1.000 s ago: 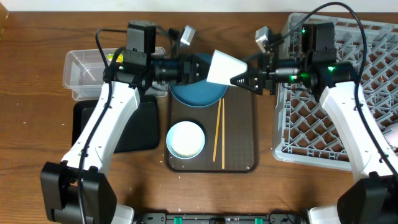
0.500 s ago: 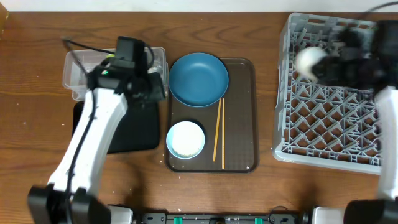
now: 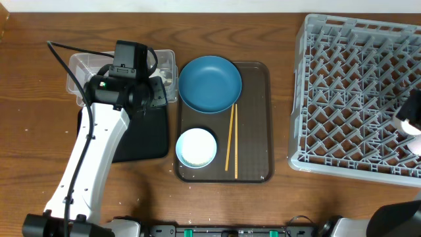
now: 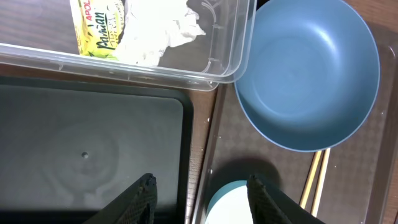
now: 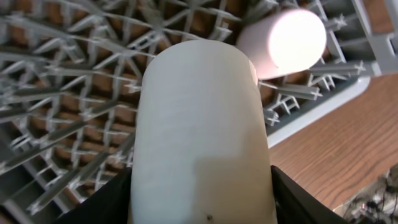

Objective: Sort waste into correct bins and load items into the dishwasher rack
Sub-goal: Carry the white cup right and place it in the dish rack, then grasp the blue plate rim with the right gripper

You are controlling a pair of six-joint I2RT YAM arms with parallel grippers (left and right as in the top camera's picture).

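The slots at the wires [image 3: 388, 141] beside the second cup are empty, so my right gripper should next go down into the grey rack and release the white cup there.
My left gripper [image 4: 202, 186] is open and empty, hovering over the gap between the black tray [image 4: 93, 149] and the white bowl [image 4: 227, 202]. The clear tub [image 4: 214, 59] holds the snack wrapper [image 4: 93, 28] and the white tissue [image 4: 158, 34]. The blue plate [image 3: 210, 83], the bowl [image 3: 196, 147] and two chopsticks [image 3: 231, 141] lie on the brown tray [image 3: 253, 164]. My right gripper [image 5: 200, 186] is shut on a white cup [image 5: 199, 112] above the grey rack [image 5: 74, 93]. A second cup [image 5: 283, 40] lies in the rack's corner.
The rack [image 3: 348, 99] fills the right side of the table. The held cup [image 3: 411, 117] shows at the overhead view's right edge. The left arm [image 3: 99, 151] crosses the black tray [image 3: 141, 138]. The clear tub [image 3: 82, 72] sits behind it.
My right arm swung from above the blue plate to the rack's far right side, carrying the white cup. My left arm drew back left, over the tub and black tray.
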